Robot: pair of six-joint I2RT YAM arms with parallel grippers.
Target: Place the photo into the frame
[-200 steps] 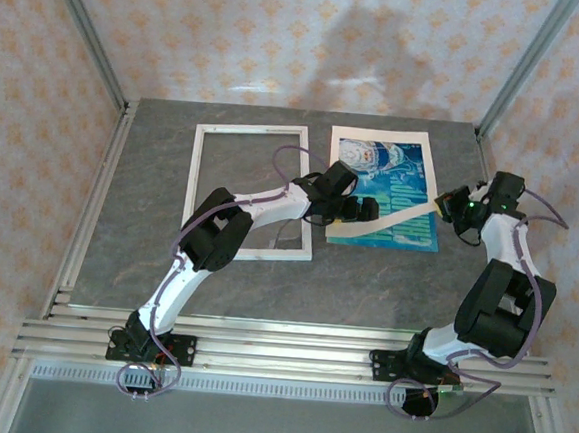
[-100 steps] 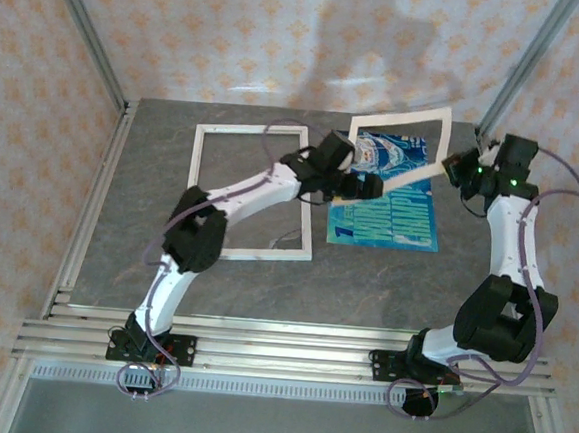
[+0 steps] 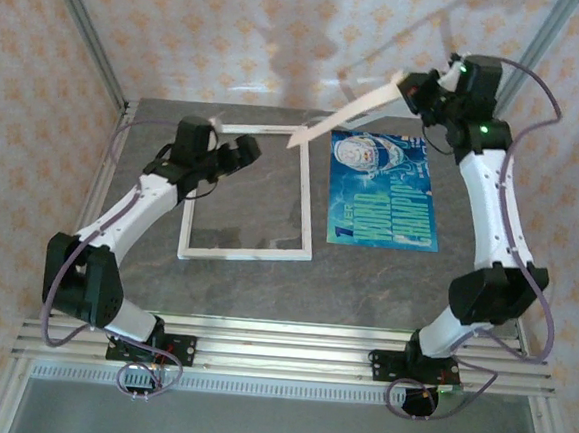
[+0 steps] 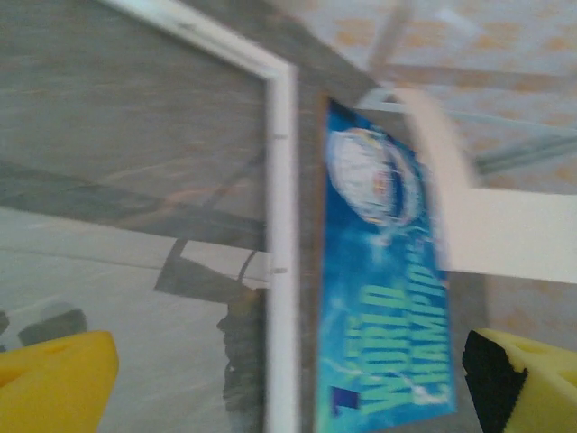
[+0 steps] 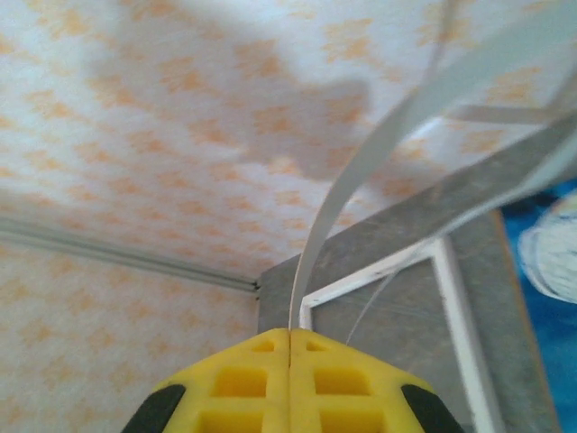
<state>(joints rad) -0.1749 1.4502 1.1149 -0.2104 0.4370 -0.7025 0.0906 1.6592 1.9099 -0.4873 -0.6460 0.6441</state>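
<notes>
My right gripper lowers back to the empty frame's side by the photo next and releases the mat, as that side lies below and nearer the base.
The teal-blue photo [image 3: 384, 191] lies flat and uncovered on the table, right of the white frame [image 3: 308, 208], which also lies flat. My right gripper [image 3: 420, 89] is high at the back, shut on an edge of the pale cream mat [image 3: 353, 111], which hangs in the air, bent. In the right wrist view the yellow fingers [image 5: 290, 361] pinch the mat [image 5: 379, 135] above the frame [image 5: 379, 275] and the photo [image 5: 550, 253]. My left gripper [image 3: 246, 151] is open above the frame's top left part; its view shows the frame's border [image 4: 281, 225], the photo [image 4: 383, 298] and the mat [image 4: 505, 230].
The grey table [image 3: 365, 283] is boxed in by patterned walls and metal corner posts [image 3: 527, 60]. A rail [image 3: 279, 351] runs along the near edge by the arm bases. The lifted mat's free end hangs over the frame's top right corner.
My right arm has raised the mat off the photo, up and toward the back wall. My left arm has swung away from the photo, leftward over the frame.
</notes>
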